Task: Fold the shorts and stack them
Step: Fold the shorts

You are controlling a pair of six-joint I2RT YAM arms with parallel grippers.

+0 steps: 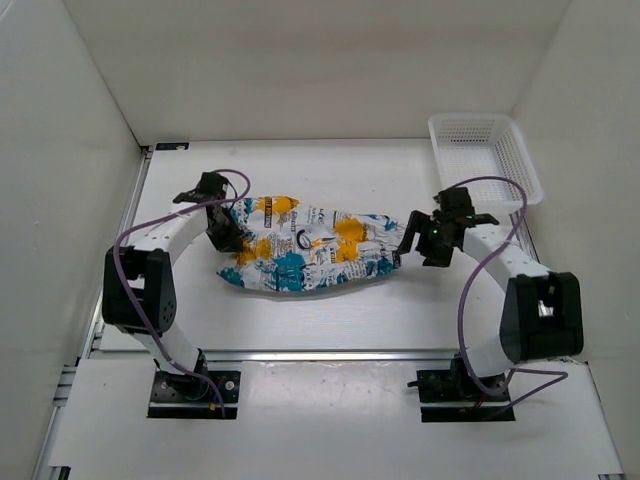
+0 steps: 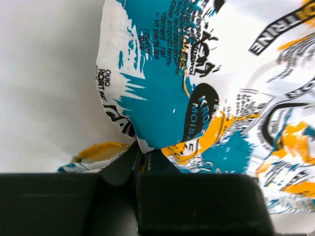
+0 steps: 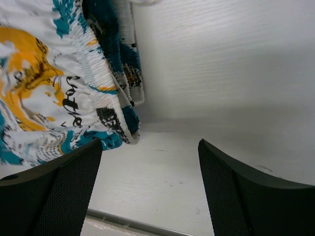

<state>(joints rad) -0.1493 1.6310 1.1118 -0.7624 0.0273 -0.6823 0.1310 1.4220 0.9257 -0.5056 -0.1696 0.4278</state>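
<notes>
My left gripper draws the pinched fabric slightly back and down next, releasing it at the left end of the shorts (image 1: 305,252), well short of the metal bar.
The printed shorts (image 1: 305,252) lie rumpled across the table's middle, teal, yellow-orange and black on white. My left gripper (image 1: 228,236) is at their left end, shut on a pinch of the fabric; in the left wrist view the jaws (image 2: 140,160) close on a fold of the shorts (image 2: 206,83). My right gripper (image 1: 412,240) is open and empty just off their right end. In the right wrist view the elastic waistband (image 3: 93,73) sits up and left of the open fingers (image 3: 49,191), with bare table between them.
A white plastic mesh basket (image 1: 484,152) stands at the back right, just behind the right arm. White walls close the table on three sides. A metal rail (image 1: 330,355) runs along the near edge.
</notes>
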